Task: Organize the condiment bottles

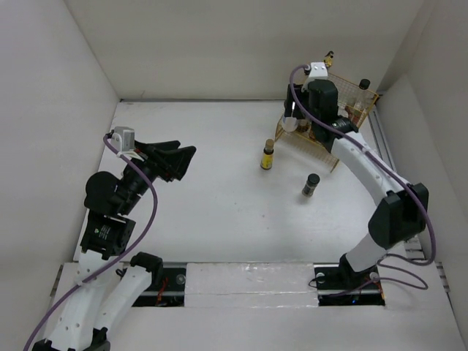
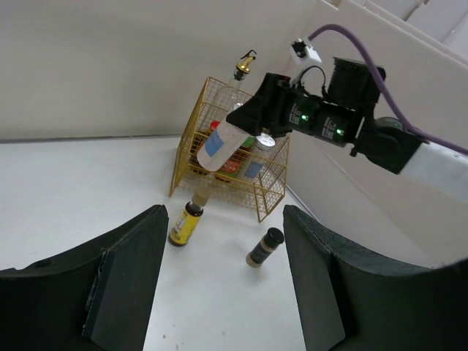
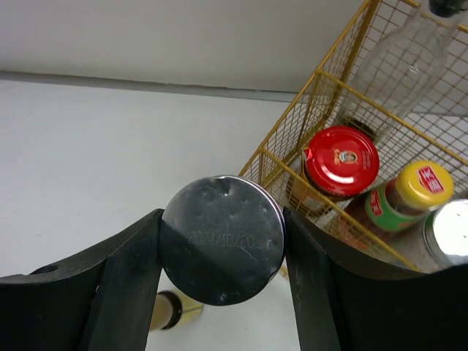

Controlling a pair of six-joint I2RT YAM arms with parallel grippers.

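Observation:
My right gripper lowers the white bottle into the basket's near corner (image 1: 288,136) by the red-capped jar next and releases it. That corner of the basket lies below the gripper.
My right gripper (image 1: 293,115) is shut on a white bottle (image 2: 219,146) with a blue label and a silver cap (image 3: 223,238). It holds the bottle tilted in the air at the near left corner of the gold wire basket (image 1: 357,97). In the basket stand a red-capped jar (image 3: 340,161), a yellow-capped bottle (image 3: 422,186), a silver-capped jar (image 3: 450,232), a clear bottle (image 3: 401,64) and a gold-spouted bottle (image 2: 243,67). On the table stand a brown bottle with a yellow label (image 1: 268,156) and a small black-capped jar (image 1: 311,184). My left gripper (image 1: 178,160) is open and empty, far to the left.
White walls close the table in on the left, back and right. The basket (image 2: 231,162) stands in the back right corner. The right arm (image 1: 365,172) reaches over the table's right side.

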